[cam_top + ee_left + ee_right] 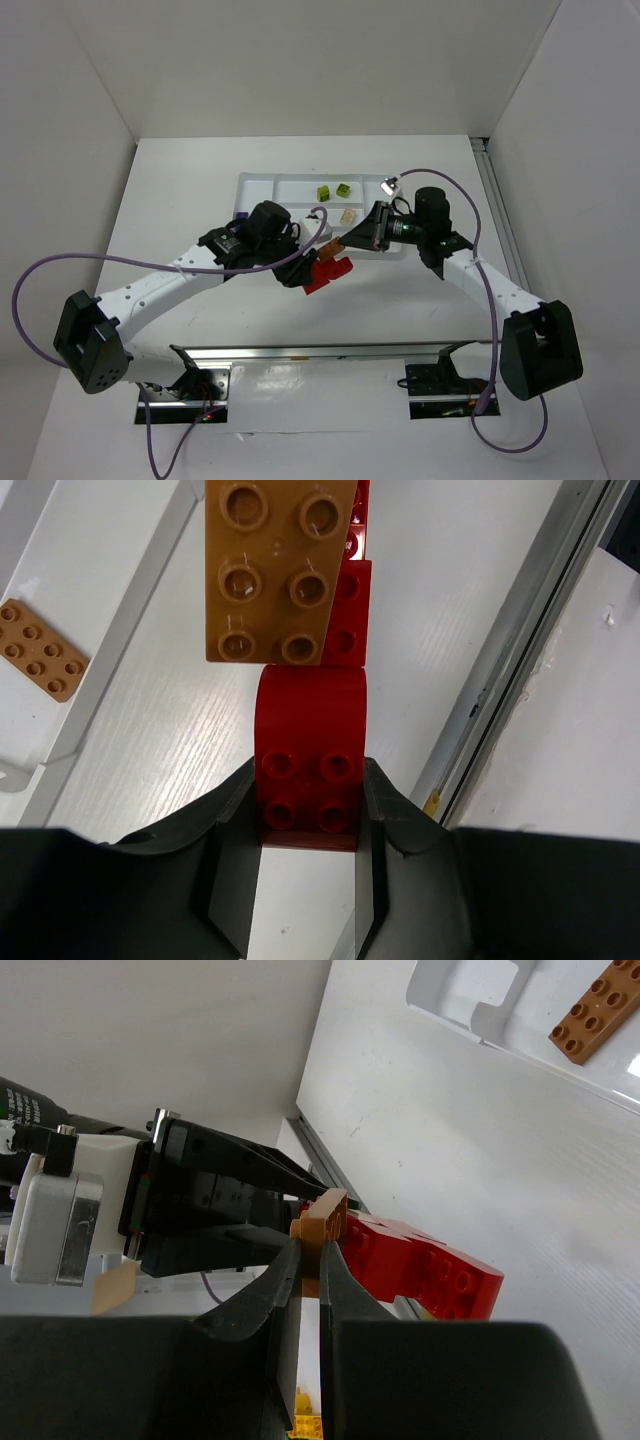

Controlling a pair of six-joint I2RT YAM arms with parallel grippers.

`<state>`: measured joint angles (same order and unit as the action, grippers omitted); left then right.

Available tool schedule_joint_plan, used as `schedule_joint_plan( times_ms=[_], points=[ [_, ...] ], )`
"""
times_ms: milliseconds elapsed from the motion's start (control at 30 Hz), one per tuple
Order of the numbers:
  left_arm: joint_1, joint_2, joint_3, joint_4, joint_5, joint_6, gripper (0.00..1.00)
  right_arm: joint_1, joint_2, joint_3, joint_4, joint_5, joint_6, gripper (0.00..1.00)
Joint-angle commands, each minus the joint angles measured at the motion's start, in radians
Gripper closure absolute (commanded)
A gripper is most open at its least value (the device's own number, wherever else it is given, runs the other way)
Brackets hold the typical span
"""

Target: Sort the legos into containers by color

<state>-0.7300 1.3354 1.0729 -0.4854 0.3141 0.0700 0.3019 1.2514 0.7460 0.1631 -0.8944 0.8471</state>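
Note:
I will next pull my right gripper outward from the red assembly (430, 1265) and lower it to release, because the tray's bottom (628, 1048) beside the matching orange plate is outward of the assembly and below it.
My left gripper (300, 268) is shut on a red lego assembly (327, 270), held just in front of the white tray (262, 186). In the left wrist view its jaws (308, 810) clamp the red brick (310, 740) at both sides. An orange plate (275, 570) sits on the far end of the red assembly. My right gripper (343, 245) is shut on that orange plate; in the right wrist view its jaws (310, 1250) pinch the plate's edge (325, 1218), with the red assembly (430, 1265) behind it. Two lime green bricks (332, 190) and another orange plate (348, 215) lie in the tray.
A purple brick (240, 215) peeks out by the tray's left end, behind the left arm. The second orange plate also shows in the left wrist view (40, 662) and the right wrist view (592, 1008). A metal rail (320, 350) runs along the table's near edge.

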Motion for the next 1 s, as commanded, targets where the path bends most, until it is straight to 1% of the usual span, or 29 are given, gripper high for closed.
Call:
schedule_joint_plan(
  times_ms=[0, 267, 367, 533, 667, 800, 900, 967],
  points=[
    [0.000, -0.005, -0.007, 0.041, 0.014, -0.016, 1.00, -0.023, -0.040, 0.033, 0.012, 0.031, -0.026, 0.95],
    [0.000, -0.005, -0.007, 0.041, 0.005, -0.016, 1.00, -0.055, -0.040, 0.053, -0.023, 0.018, -0.048, 0.98],
    [0.000, -0.005, -0.007, 0.041, -0.006, -0.016, 1.00, -0.066, -0.070, 0.062, -0.057, 0.038, -0.060, 0.98],
    [0.000, -0.005, -0.017, 0.041, -0.006, -0.016, 1.00, -0.136, -0.092, 0.096, -0.131, 0.098, -0.112, 0.99],
    [0.000, -0.005, -0.018, 0.030, -0.046, -0.035, 1.00, -0.181, -0.081, 0.128, -0.131, 0.098, -0.112, 0.99],
    [0.020, 0.015, -0.018, 0.007, -0.108, -0.081, 1.00, -0.205, -0.070, 0.164, -0.131, 0.161, -0.123, 0.99],
    [0.050, 0.042, -0.008, -0.016, -0.061, -0.111, 1.00, -0.205, -0.038, 0.202, -0.166, 0.235, -0.161, 0.99],
    [0.079, 0.051, -0.008, -0.027, -0.061, -0.133, 1.00, -0.205, -0.011, 0.211, -0.180, 0.268, -0.181, 0.99]
  ],
)
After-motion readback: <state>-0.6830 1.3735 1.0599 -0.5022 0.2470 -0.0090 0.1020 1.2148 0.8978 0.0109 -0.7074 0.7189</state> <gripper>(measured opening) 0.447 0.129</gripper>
